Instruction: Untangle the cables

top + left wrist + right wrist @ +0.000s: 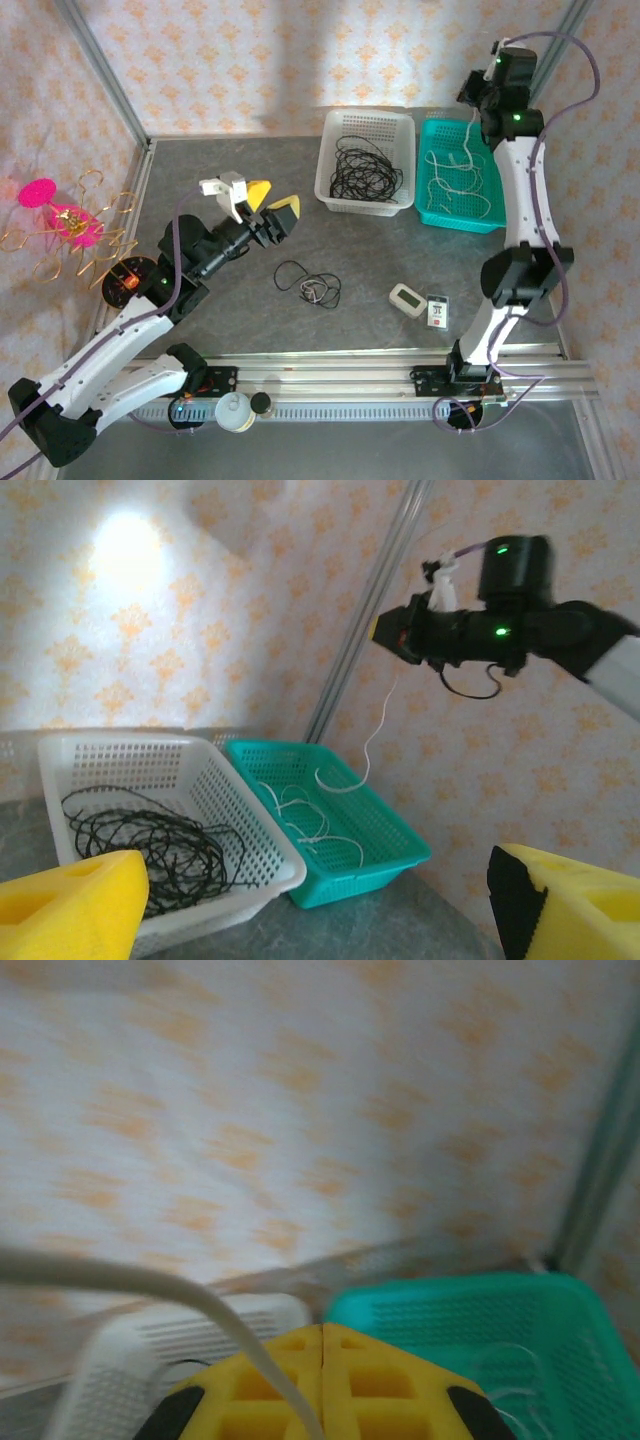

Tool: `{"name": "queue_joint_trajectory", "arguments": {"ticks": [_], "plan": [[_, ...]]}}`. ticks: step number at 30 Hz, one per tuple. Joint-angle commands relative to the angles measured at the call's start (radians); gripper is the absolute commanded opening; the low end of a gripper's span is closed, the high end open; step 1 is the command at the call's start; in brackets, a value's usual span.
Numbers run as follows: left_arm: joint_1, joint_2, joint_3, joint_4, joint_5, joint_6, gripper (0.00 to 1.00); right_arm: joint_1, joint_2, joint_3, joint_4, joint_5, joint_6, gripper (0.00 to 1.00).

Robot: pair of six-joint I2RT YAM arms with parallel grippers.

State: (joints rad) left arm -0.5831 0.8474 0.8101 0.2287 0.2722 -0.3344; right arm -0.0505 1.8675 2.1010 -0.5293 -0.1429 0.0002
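Observation:
The white cable already hangs into the teal basket where loose white ones lie, so the robot's right gripper needs to open over that basket to release the cable.
A bundle of black cables lies in the white basket. Loose white cables lie in the teal basket. A small tangle of black and white cable rests on the grey table. My right gripper is raised high over the teal basket, shut on a white cable that hangs down into it. My left gripper hovers open left of the baskets, nothing between its yellow fingers.
A small white device and a printed card lie on the table at front right. Pink and gold ornaments sit outside the left frame post. An aluminium rail runs along the near edge, with a white roll below it.

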Motion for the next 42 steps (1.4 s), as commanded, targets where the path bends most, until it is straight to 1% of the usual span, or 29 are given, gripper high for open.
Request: {"name": "queue_joint_trajectory", "arguments": {"ticks": [1, 7, 8, 9, 10, 11, 12, 13, 16, 22, 25, 26, 29, 31, 35, 38, 40, 42], "plan": [[-0.008, -0.019, -0.033, 0.029, -0.010, -0.045, 0.86, -0.021, 0.119, 0.042, -0.117, 0.072, 0.004, 0.00], [-0.008, -0.015, -0.086, 0.020, 0.003, -0.086, 0.84, -0.028, 0.278, 0.043, -0.126, 0.117, -0.001, 0.00], [-0.008, -0.017, -0.094, 0.019, 0.000, -0.093, 0.84, -0.029, 0.301, 0.041, -0.128, 0.132, 0.000, 0.03], [-0.008, -0.017, -0.101, 0.020, -0.003, -0.101, 0.84, -0.029, 0.321, 0.041, -0.132, 0.145, 0.003, 0.18], [-0.009, -0.017, -0.110, 0.021, -0.007, -0.112, 0.84, -0.030, 0.339, 0.046, -0.143, 0.164, 0.006, 0.38], [-0.008, -0.018, -0.117, 0.021, -0.008, -0.122, 0.84, -0.030, 0.358, 0.055, -0.159, 0.167, 0.006, 0.49], [-0.008, -0.018, -0.124, 0.019, -0.010, -0.129, 0.85, -0.031, 0.367, 0.059, -0.170, 0.169, 0.003, 0.58], [-0.008, -0.018, -0.131, 0.017, -0.013, -0.135, 0.85, -0.031, 0.373, 0.067, -0.182, 0.173, 0.002, 0.64], [-0.008, -0.016, -0.152, 0.010, -0.025, -0.142, 0.85, -0.032, 0.347, 0.058, -0.189, 0.140, 0.001, 0.71], [-0.008, -0.002, -0.168, 0.007, -0.041, -0.145, 0.85, -0.033, 0.216, -0.034, -0.156, 0.150, 0.023, 0.76], [-0.009, 0.003, -0.182, 0.011, -0.058, -0.154, 0.85, -0.032, 0.128, -0.089, -0.150, 0.111, 0.038, 0.76], [-0.008, 0.006, -0.186, 0.007, -0.068, -0.158, 0.85, -0.032, 0.091, -0.121, -0.137, 0.083, 0.047, 0.74], [-0.008, 0.017, -0.212, -0.001, -0.093, -0.173, 0.84, 0.013, -0.073, -0.335, -0.027, 0.008, 0.071, 0.70], [-0.007, 0.037, -0.238, -0.003, -0.114, -0.194, 0.82, 0.087, -0.195, -0.505, 0.066, -0.026, 0.084, 0.67], [-0.008, 0.072, -0.280, -0.040, -0.164, -0.246, 0.76, 0.267, -0.361, -0.780, 0.208, -0.050, 0.104, 0.65], [-0.009, 0.086, -0.303, -0.122, -0.249, -0.324, 0.69, 0.406, -0.426, -0.938, 0.269, -0.099, 0.085, 0.62], [-0.008, 0.097, -0.317, -0.190, -0.306, -0.395, 0.68, 0.513, -0.441, -1.022, 0.293, -0.133, 0.038, 0.62], [-0.008, 0.110, -0.341, -0.214, -0.320, -0.480, 0.67, 0.586, -0.438, -1.100, 0.331, -0.162, 0.002, 0.62]]}}
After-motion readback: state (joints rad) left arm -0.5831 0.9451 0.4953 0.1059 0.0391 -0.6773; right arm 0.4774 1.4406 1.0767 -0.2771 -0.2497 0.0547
